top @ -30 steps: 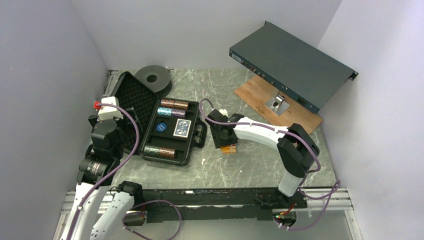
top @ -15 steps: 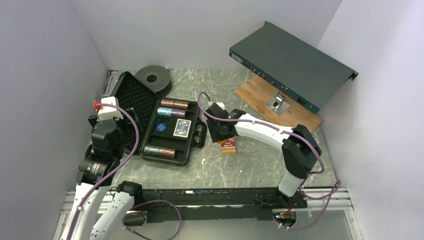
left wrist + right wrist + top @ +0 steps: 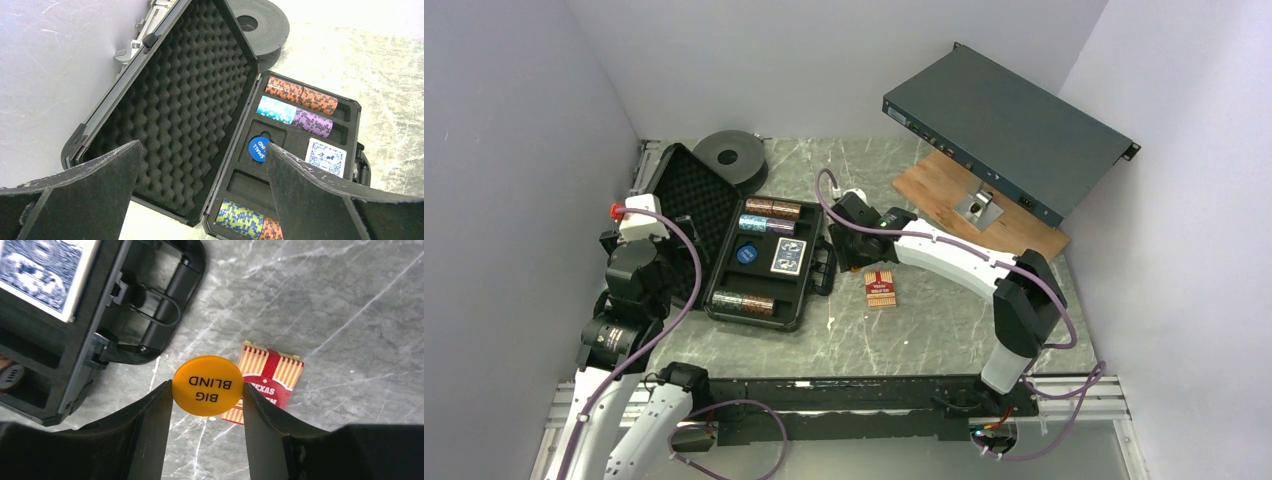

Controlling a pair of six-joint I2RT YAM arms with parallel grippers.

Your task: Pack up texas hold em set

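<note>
The yellow disc goes left in the top view, then down onto the blue disc, where my right gripper releases it next, as both are blind discs.
The black briefcase lies open at the left, its foam lid up. In it lie chip stacks, a blue "SMALL BLIND" disc and a blue card deck. My right gripper is shut on a yellow "BIG BLIND" disc, held above the table just right of the case handle. A red Texas hold'em card deck lies on the table beneath it. My left gripper is open and empty over the case's near left side.
A black round spool sits behind the case. A large dark-grey metal box leans on a wooden board at the back right. Walls close in on the left, back and right.
My right gripper has moved left and back with the yellow disc, away from the red deck toward the case handle; the red deck is now uncovered. The left arm has not moved.
</note>
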